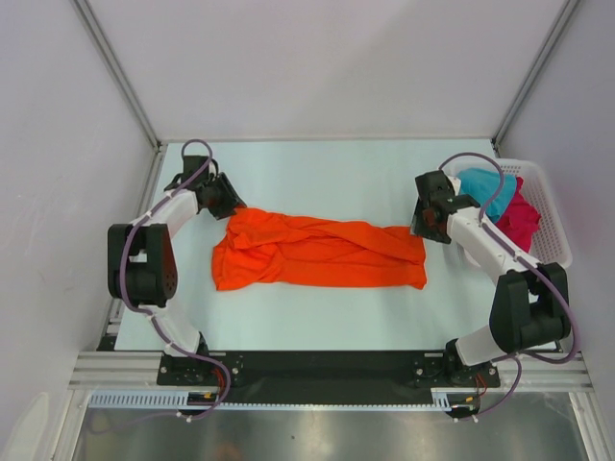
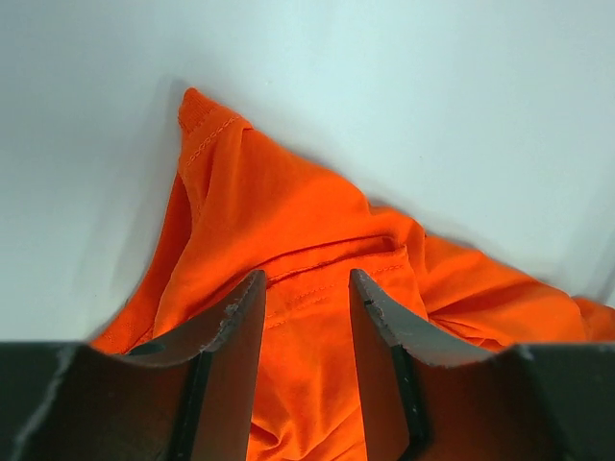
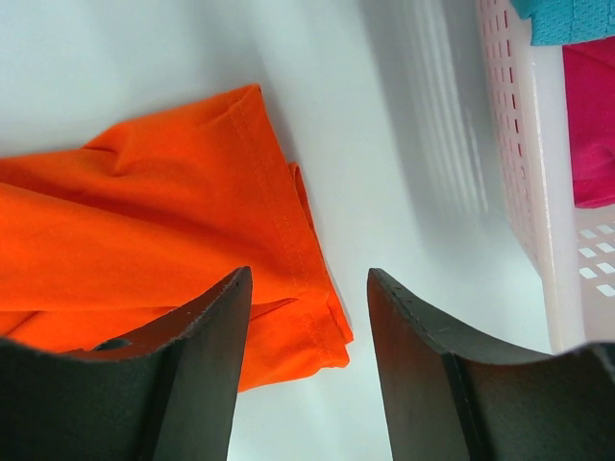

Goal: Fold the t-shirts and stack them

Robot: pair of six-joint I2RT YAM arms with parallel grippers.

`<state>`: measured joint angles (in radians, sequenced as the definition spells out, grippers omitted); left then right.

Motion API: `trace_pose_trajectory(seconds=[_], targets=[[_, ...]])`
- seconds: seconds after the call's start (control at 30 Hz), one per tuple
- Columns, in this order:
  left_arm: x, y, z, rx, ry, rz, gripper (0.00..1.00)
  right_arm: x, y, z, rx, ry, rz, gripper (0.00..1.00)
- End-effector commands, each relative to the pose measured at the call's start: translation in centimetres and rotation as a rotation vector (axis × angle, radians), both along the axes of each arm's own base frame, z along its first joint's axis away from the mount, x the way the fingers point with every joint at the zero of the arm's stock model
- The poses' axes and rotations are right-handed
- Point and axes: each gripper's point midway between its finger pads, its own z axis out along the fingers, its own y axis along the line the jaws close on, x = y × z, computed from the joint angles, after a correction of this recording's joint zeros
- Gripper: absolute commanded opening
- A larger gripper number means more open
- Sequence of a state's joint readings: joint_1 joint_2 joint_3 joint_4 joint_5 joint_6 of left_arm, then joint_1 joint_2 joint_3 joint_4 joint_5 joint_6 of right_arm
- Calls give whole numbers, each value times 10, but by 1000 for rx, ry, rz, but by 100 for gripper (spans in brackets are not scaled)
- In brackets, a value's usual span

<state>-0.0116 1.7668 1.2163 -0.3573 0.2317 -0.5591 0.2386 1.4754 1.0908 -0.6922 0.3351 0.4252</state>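
Observation:
The shirt's stitched hem's corner stands raised below the left gripper and to its right in the top view, so the left gripper will shift that way and come down with its fingers on both sides of it.
The orange t-shirt (image 1: 317,252) lies crumpled in a long band across the middle of the table. My left gripper (image 1: 231,206) hovers at the shirt's upper left corner. In the left wrist view its jaws (image 2: 307,279) stand open above the orange cloth (image 2: 279,211), which they do not pinch. My right gripper (image 1: 423,223) is at the shirt's right end, open (image 3: 308,279), above the table. The teal t-shirt (image 1: 488,187) and the magenta t-shirt (image 1: 517,221) lie bunched in the basket.
A white slotted basket (image 1: 553,230) stands at the table's right edge, close beside the right arm; its wall (image 3: 514,144) shows in the right wrist view. Pale table surface (image 1: 317,182) shows behind and in front of the shirt. Frame posts and walls enclose the table.

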Motion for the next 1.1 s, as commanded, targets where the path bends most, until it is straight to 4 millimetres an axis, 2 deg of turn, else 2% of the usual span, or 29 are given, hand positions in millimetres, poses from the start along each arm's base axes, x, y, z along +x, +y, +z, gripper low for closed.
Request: trace_pose_trajectory(seconds=[0.0,0.2,0.4,0.43,0.53,0.57,0.7,0.9,0.93,1.0,1.07], targets=[[8,-3,13,-12,-33,-3,45,8,-6,9,-23,-14,-12,57],[-5,-13,-8,-16,19,-44,45,7,-2,2,-13,-6,-5,57],[-10,-62,-30,-29,95,-209,45,7,3,-5,-5,6,2,57],[-6,-75,-31,-20,94,-245,45,7,4,-5,-6,8,7,57],[-4,-92,-36,-6,105,-281,45,6,3,-6,-13,9,6,57],[-4,-94,-42,0,119,-282,45,5,1,-7,-16,12,7,57],[-4,-98,-48,8,132,-286,45,3,-2,-8,-20,17,3,57],[-2,-96,-47,25,125,-281,43,5,-5,-11,-12,16,-1,57],[-2,-97,-46,23,124,-281,41,4,-5,-12,-13,17,-1,57],[-2,-97,-46,23,124,-283,28,4,-5,-12,-11,19,-3,57],[-3,-98,-46,15,123,-286,5,3,-5,-13,-13,21,0,57]])
